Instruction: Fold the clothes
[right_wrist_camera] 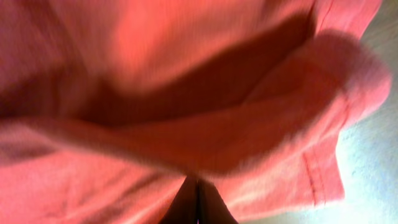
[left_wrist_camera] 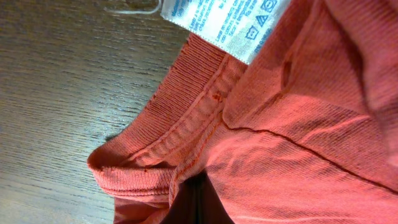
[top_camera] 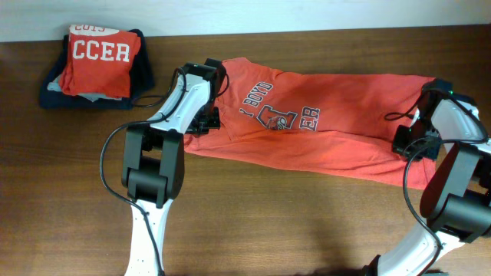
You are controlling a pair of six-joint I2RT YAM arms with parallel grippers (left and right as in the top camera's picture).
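Observation:
My right gripper should next pull toward the right in the overhead view, then outward along the hem edge [right_wrist_camera: 362, 87], and let go of the shirt, because the shirt's cloth bulges there.
An orange-red T-shirt [top_camera: 322, 126] with dark lettering lies stretched across the brown table, folded lengthwise. My left gripper [top_camera: 209, 116] is shut on the shirt at its collar end; the left wrist view shows the ribbed collar [left_wrist_camera: 180, 118] and a white care label [left_wrist_camera: 224, 22] right by the closed fingers [left_wrist_camera: 198, 202]. My right gripper [top_camera: 405, 144] is shut on the shirt at its hem end; the right wrist view is filled with blurred orange cloth [right_wrist_camera: 186, 124] pinched between the fingers [right_wrist_camera: 198, 202].
A stack of folded clothes [top_camera: 96, 65], an orange shirt on top of dark navy items, sits at the table's back left corner. Bare wood table [top_camera: 291, 222] lies in front of the shirt. A white wall runs along the far edge.

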